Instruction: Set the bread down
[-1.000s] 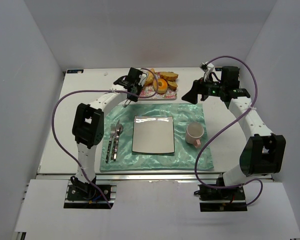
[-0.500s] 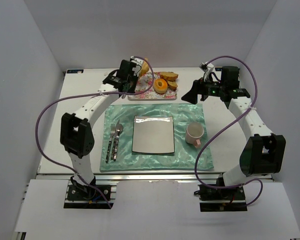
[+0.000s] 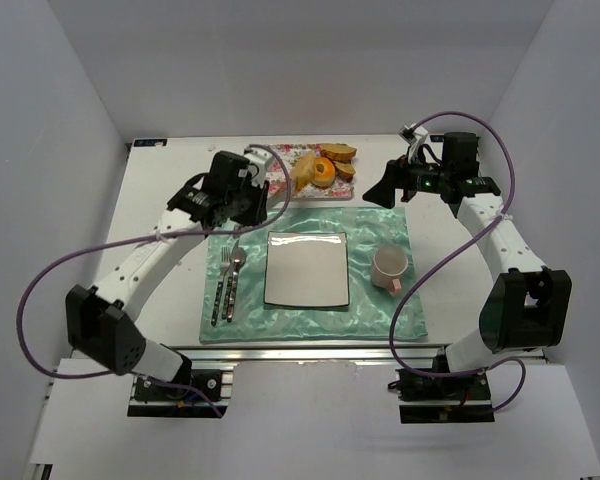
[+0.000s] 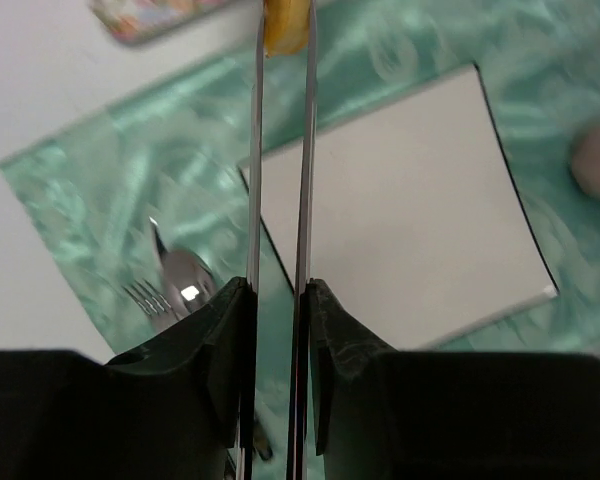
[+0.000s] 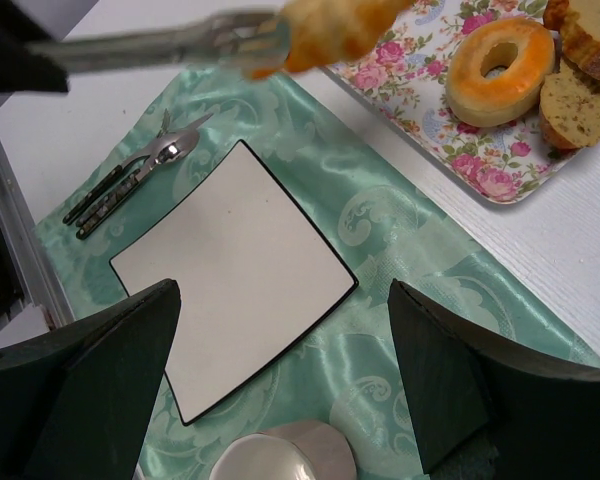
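Note:
I will next move my left gripper back and down to put the bread [image 3: 302, 174] on the white square plate [image 3: 307, 268], then ease my squeeze on the tongs to let go of the bread, because the plate is empty.
The bread [image 3: 302, 174], a golden-yellow loaf, is pinched at the tip of metal tongs [image 4: 280, 150]. It hangs above the near edge of the floral tray [image 3: 342, 193], just beyond the white square plate [image 3: 307, 268]. My left gripper [image 3: 258, 197] is shut on the tongs' blades, with the bread [image 4: 286, 24] at their far end. The bread also shows in the right wrist view [image 5: 342, 26]. My right gripper [image 3: 385, 186] is open and empty, hovering over the placemat's far right corner and looking down at the plate [image 5: 230, 270].
An orange ring piece [image 5: 495, 70] and brown-crusted slices [image 5: 580, 90] lie on the tray. A pink mug [image 3: 390, 265] stands to the right of the plate. A fork and spoon [image 3: 230, 282] lie to its left. All rest on a green placemat [image 3: 375, 225].
My left arm has drawn back toward the near side, carrying the bread in the tongs from the tray's far left toward the plate. The right arm has not moved.

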Controlling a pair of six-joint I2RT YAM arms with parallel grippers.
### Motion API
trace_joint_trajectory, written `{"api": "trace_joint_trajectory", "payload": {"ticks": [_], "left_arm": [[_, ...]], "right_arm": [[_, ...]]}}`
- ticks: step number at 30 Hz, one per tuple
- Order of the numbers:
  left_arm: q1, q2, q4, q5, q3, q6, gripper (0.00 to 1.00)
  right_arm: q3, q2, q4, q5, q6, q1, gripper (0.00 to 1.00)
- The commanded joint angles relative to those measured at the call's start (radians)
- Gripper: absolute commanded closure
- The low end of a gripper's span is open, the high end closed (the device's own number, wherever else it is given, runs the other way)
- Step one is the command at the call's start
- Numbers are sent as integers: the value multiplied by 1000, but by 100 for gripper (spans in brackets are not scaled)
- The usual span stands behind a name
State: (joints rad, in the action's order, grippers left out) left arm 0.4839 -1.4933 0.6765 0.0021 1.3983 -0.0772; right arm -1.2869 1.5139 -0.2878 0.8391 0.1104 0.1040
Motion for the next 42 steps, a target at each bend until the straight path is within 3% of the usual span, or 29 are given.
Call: {"api": "trace_joint_trajectory", "payload": {"ticks": [1,11,25,30,32,37,42], "left_arm": [[51,148,61,153,-64,-42,100],[280,326,202,187,-217,-174,100],[335,341,210,44,-349,-188,100],[346,350,255,53,-351,-187,64],[348,358,265,62,-351,-187,56],[349,372,281,107,-351,-177,44],[349,383,290,119,-334,-168,40]], "right_arm": [[-26,-27,13,15,-5,-6,11],[-49,-20,-5,11,2,-6,11],[-17,-52,-13,-3,17,-6,11],[-15,-49,-7,-2,15,-6,11],[-15,-44,-4,0,9,-4,11],[-17,-37,3,3,6,-6,11],[-20,-32,4,3,6,-6,11]]}}
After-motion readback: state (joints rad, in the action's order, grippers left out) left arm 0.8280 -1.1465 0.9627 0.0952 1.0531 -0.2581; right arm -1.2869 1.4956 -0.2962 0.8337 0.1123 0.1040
